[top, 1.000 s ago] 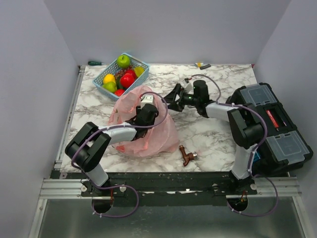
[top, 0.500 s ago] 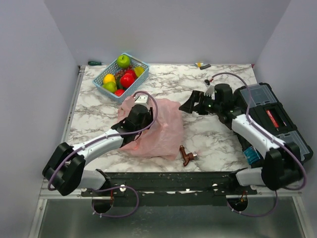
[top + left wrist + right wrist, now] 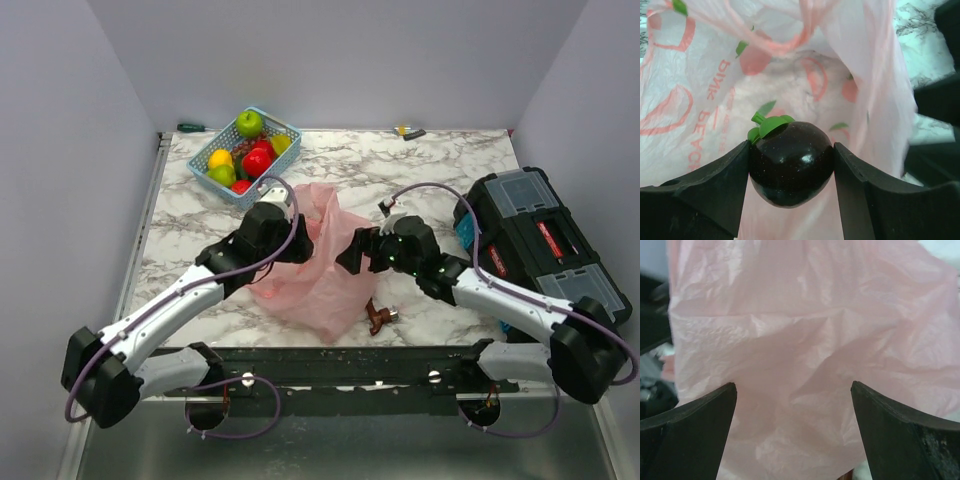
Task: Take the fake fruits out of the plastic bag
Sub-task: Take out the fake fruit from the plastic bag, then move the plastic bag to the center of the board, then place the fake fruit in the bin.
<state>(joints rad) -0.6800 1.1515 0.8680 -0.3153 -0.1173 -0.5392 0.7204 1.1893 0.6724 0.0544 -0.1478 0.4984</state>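
The basket already holds fruits. My left gripper rises from the bag [image 3: 312,275] next and moves outward to release over the gap [image 3: 232,139] beside the green apple.
The pink plastic bag [image 3: 312,275] lies crumpled on the marble table between my two grippers. My left gripper [image 3: 292,238] reaches into the bag's mouth. In the left wrist view it [image 3: 791,150] is shut on a glossy dark plum-like fake fruit [image 3: 790,167] with green leaves, held above the bag's [image 3: 710,75] inner wall. My right gripper [image 3: 350,252] is open at the bag's right side. In the right wrist view its fingers [image 3: 792,390] stand wide apart with only the bag's skin [image 3: 805,335] in front of them.
A light blue basket [image 3: 203,172] at the back left holds a green apple [image 3: 249,123], a red fruit [image 3: 257,160] and others. A brown tap-like piece [image 3: 379,316] lies near the front edge. A black toolbox [image 3: 540,250] stands at the right.
My right arm swung from the back right to the bag's right side. My left arm folded back and its gripper moved up. The bag shifted and changed shape.
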